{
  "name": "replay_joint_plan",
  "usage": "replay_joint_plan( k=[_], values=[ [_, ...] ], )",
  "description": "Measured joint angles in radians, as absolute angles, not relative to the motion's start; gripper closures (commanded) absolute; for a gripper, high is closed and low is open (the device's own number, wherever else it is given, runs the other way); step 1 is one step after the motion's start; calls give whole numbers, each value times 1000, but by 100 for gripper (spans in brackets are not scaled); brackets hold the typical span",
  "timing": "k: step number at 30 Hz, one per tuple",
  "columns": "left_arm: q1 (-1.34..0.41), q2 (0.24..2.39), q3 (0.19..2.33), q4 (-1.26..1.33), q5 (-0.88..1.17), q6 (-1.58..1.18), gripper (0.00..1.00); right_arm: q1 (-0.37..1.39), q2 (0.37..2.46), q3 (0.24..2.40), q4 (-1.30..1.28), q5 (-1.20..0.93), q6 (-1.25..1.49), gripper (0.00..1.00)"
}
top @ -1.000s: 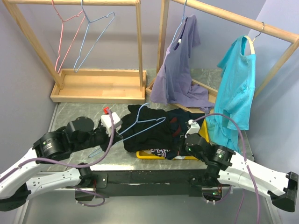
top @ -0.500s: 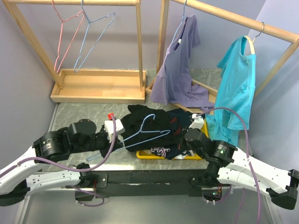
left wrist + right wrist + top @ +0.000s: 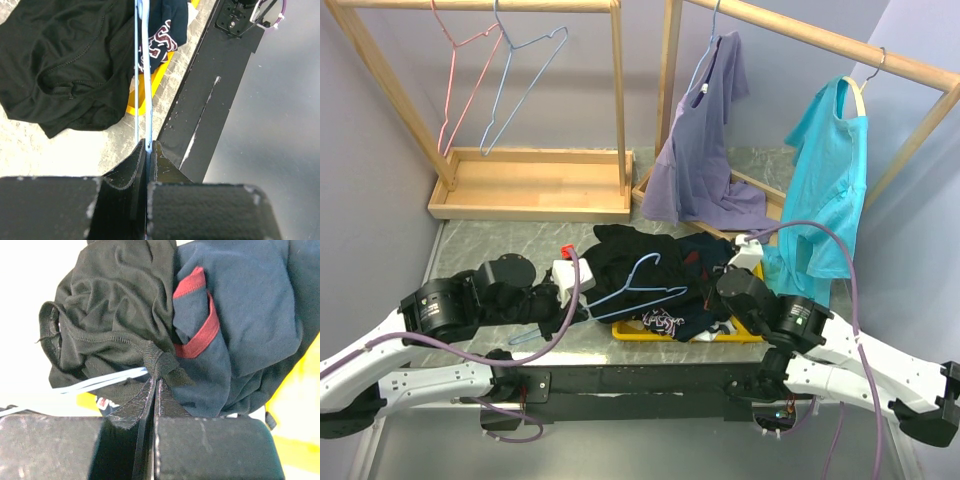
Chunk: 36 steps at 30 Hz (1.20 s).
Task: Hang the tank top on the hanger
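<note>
The hanger's loose end lies beside the tank top's gripped strap. My left gripper should next move outward over the black tank top [image 3: 624, 257] [image 3: 90, 55], toward that strap, and let go of the hanger's wire.
The black tank top [image 3: 625, 262] lies crumpled at the table's middle, partly over the yellow tray; it also shows in the left wrist view [image 3: 65, 65] and the right wrist view [image 3: 115, 325]. The pale blue wire hanger [image 3: 642, 285] lies over it, hook toward the back. My left gripper [image 3: 148, 146] is shut on the hanger's wire [image 3: 145, 75] at its left end. My right gripper [image 3: 156, 380] is shut on a strap of the tank top [image 3: 160, 362], with the hanger's wire [image 3: 100, 381] just to its left.
A yellow tray [image 3: 735, 330] holds a navy garment with red trim [image 3: 705, 262] and a dark printed garment [image 3: 665, 322]. Wooden racks stand behind: left one with a pink hanger [image 3: 455, 80] and a blue hanger [image 3: 515, 80], right one with a lilac shirt [image 3: 705, 150] and a teal shirt [image 3: 830, 190].
My left gripper has carried the hanger to the right, over the tank top. My right gripper has moved back and up, lifting the strap toward the hanger's end.
</note>
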<state>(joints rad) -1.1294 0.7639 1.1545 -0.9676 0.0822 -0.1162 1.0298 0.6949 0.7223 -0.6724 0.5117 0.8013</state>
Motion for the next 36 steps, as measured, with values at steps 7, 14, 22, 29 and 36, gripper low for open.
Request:
replay_joint_plan(
  k=[7,14,22,29,36],
  values=[
    [-1130,769,1160,-968,90,-116,99,1024,775,770,-651,551,747,100],
    [-1130,770,1163,-968,92,-116,99,1020,837,810,-621,557,697,100],
    [-1130,785,1182,-960,98,-112,99,1020,890,891,-569,550,640,100],
    [-1130,800,1182,-913,126,-105,99,1020,920,918,-535,524,603,100],
    [-1130,828,1126,-791,118,-107,99,1020,913,938,-524,503,587,100]
  ],
)
